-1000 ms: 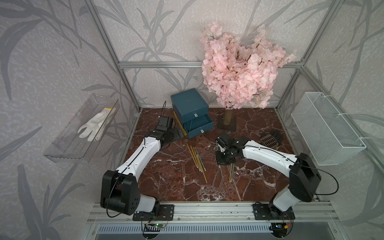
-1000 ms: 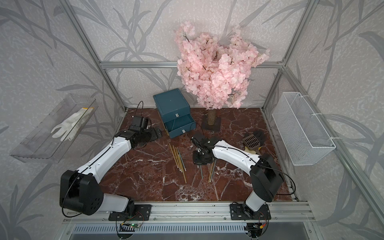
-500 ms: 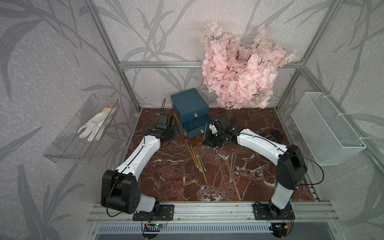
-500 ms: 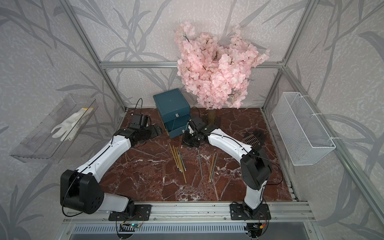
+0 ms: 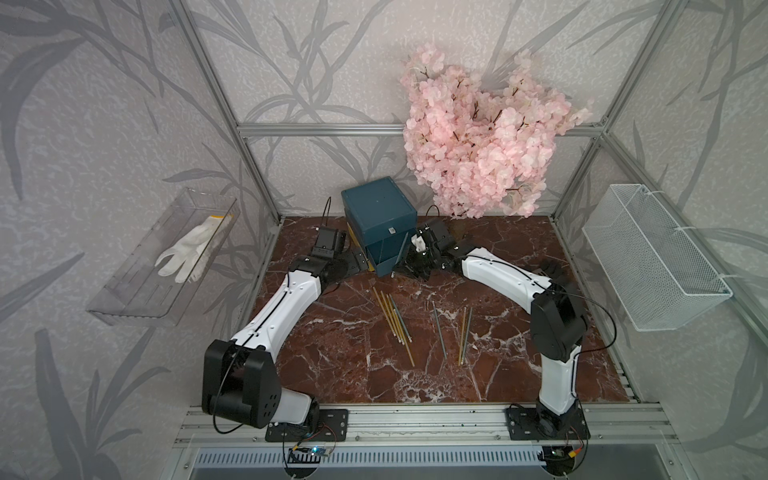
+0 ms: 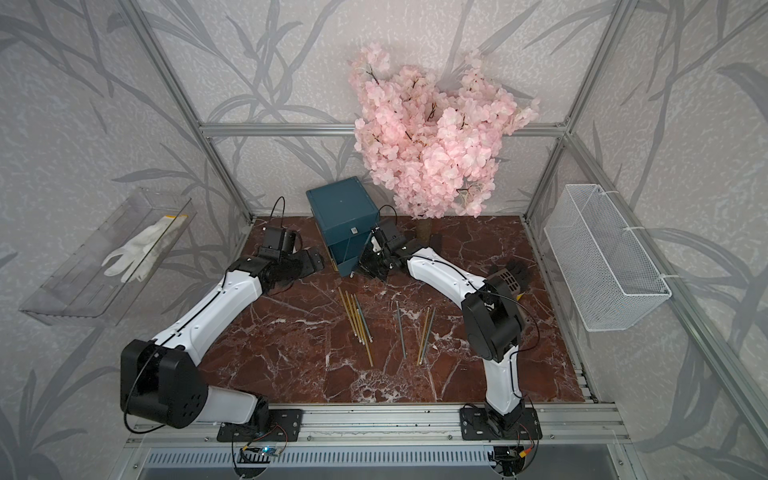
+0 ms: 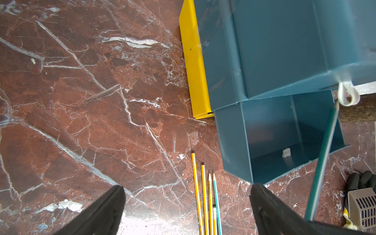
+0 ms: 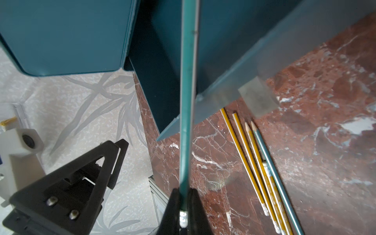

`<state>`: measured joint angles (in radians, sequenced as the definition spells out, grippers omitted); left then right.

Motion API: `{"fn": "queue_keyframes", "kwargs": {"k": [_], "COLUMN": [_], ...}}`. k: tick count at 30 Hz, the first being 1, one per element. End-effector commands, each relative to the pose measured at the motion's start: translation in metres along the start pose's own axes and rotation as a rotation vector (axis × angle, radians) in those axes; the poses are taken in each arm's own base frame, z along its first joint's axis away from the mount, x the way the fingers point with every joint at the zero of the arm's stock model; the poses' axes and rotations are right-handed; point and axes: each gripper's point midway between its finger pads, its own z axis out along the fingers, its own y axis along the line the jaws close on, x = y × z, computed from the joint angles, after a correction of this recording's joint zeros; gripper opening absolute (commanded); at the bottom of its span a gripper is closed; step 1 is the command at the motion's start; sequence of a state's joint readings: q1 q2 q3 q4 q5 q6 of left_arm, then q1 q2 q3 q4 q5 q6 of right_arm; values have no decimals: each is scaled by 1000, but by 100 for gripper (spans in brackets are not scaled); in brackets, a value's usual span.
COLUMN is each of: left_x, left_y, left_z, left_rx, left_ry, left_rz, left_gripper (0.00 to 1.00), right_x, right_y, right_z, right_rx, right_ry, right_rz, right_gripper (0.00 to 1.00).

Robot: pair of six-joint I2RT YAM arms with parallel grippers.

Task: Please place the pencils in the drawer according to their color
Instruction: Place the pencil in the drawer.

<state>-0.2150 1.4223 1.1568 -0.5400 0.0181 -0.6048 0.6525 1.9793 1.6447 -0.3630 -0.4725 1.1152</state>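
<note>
The robot's right gripper will next move outward over the open teal drawer point(image 8: 227, 35) and let go of the pencil inside, since the pencil's pale end still hangs short of the drawer's front edge.
The drawer point(image 5: 378, 212) point(image 6: 340, 208) is a dark teal chest at the back centre. Its lowest teal drawer point(image 7: 232, 140) is pulled out, with no pencils showing inside. A long yellow object lies against its side. My right gripper point(image 8: 183, 190) point(image 5: 409, 266) is shut on the pale end of a teal pencil point(image 8: 188, 101) point(image 7: 323, 158). That pencil slants up across the open drawer's front. My left gripper point(image 7: 187, 186) point(image 5: 353, 266) stands open beside the chest, holding nothing. Several pencils point(image 5: 392, 320), mostly yellow, lie on the table, with three more pencils point(image 5: 453, 332) to their right.
A pink blossom tree point(image 5: 478, 145) stands to the right of the chest. A white wire basket point(image 5: 652, 257) hangs on the right wall. A clear tray point(image 5: 137, 291) holding a white glove point(image 5: 187, 253) hangs on the left wall. A dark glove and a grilled piece point(image 6: 509, 276) lie at the right.
My right gripper has carried the teal pencil from above the loose pencils mid-table back to the open drawer's front. The left arm has hardly moved.
</note>
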Motion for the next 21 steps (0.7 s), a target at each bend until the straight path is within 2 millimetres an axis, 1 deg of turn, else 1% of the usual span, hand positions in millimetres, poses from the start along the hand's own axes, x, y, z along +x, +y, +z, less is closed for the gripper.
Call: {"fn": "queue_keyframes", "kwargs": {"k": [1,6,11,19,20,21], "left_x": [-9,-9,-8,-6,-6,-6], "left_y": [-1,0,1,0,0,0], "left_z": [-11,-13,-12,-12,-12,-11], "left_rx": [-1,-3,-6,-3,-3,-4], "left_ry": [-29,-30,-27,-20,-20,-19], "left_rz": [-4,-4,-6,-8,-8,-10], "left_gripper": [100,100,100,100,100,100], "right_x": [-13,-25,-35,-46,-47,-49], "right_y": [13,19,20,28,30,30], "right_z": [5,14,23,25,25,24], "right_rx": [-44,-66,-81,-105,-107,-105], "right_ry": [-8,-12,-13,-25,-26,-31], "right_rz": [24,53,87,96,94,95], "right_gripper": [0,0,0,0,3,13]}}
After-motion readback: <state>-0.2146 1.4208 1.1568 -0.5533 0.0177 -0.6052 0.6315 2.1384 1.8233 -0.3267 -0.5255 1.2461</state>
